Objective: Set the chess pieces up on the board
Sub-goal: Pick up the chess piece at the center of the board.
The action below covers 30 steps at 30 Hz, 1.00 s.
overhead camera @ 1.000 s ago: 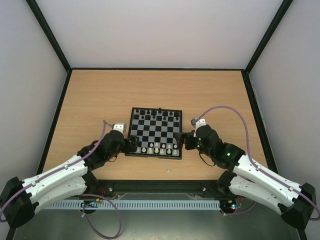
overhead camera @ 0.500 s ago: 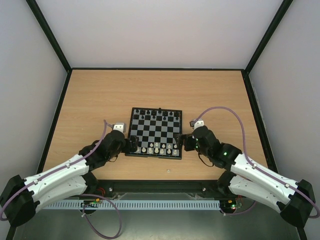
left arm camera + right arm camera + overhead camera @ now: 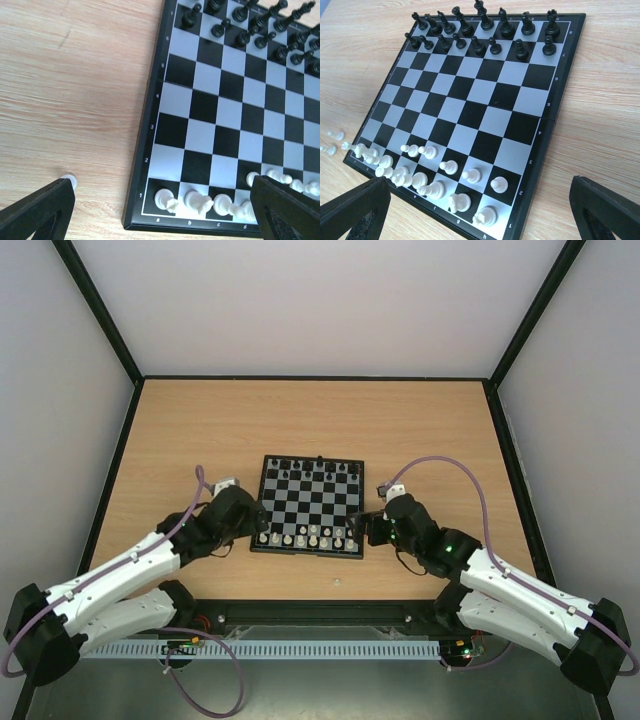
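The left gripper moves off the board and down onto the loose white piece (image 3: 71,179) next, since that lies below it, to the left in its wrist view.
The board (image 3: 310,502) lies in the middle of the table, with black chess pieces (image 3: 312,469) along its far rows and white ones (image 3: 312,537) along its near rows. My left gripper (image 3: 262,525) is open at the board's near left corner. In the left wrist view its fingers (image 3: 40,212) straddle that corner, with a white rook (image 3: 167,199) and knight (image 3: 199,202) between them. A loose white piece (image 3: 70,180) lies on the table by the left finger. My right gripper (image 3: 362,528) is open at the near right corner, empty, above the white pieces (image 3: 470,176).
In the right wrist view a few loose white pieces (image 3: 334,136) lie on the wood just off the board's left side. Black frame rails (image 3: 120,455) border the table, and pale walls stand behind them. Purple cables loop over both arms.
My left arm has swung forward and slightly to the left. The right arm has edged slightly left toward the board. Both grippers stay open.
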### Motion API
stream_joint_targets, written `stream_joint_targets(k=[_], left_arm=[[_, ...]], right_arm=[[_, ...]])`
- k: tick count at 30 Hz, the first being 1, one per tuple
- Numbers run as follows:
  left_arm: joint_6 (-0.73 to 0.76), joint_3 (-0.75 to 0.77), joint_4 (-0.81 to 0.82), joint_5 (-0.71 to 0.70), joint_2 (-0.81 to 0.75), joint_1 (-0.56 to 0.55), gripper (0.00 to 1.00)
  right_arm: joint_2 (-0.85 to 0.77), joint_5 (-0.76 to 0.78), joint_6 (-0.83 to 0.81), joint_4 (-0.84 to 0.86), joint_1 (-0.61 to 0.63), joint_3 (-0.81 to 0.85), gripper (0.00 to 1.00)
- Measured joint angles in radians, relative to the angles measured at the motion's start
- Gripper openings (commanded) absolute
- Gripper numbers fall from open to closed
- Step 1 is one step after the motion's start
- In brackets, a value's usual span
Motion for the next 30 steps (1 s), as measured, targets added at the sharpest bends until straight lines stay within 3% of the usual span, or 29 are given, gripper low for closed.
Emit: stream_joint_targets(k=[6, 13, 19, 27, 30], left_arm=[[0.015, 0.192, -0.143, 0.024, 0.126, 0.044, 0.99], [0.11, 0.354, -0.261, 0.152, 0.266, 0.088, 0.99], [0.156, 0.354, -0.327, 0.24, 0.311, 0.112, 0.99], [0.19, 0.27, -0.37, 0.302, 0.274, 0.241, 0.99], [0.204, 0.243, -0.379, 0.321, 0.256, 0.286, 0.94]], right_arm=[[-0.015, -0.027, 0.0, 0.006, 0.0, -0.006, 0.99], [-0.049, -0.066, 0.0, 0.013, 0.0, -0.016, 0.99], [-0.069, -0.091, 0.0, 0.013, 0.0, -0.017, 0.99], [-0.087, -0.117, 0.0, 0.013, 0.0, -0.019, 0.99], [-0.09, -0.123, 0.0, 0.014, 0.0, -0.022, 0.99]])
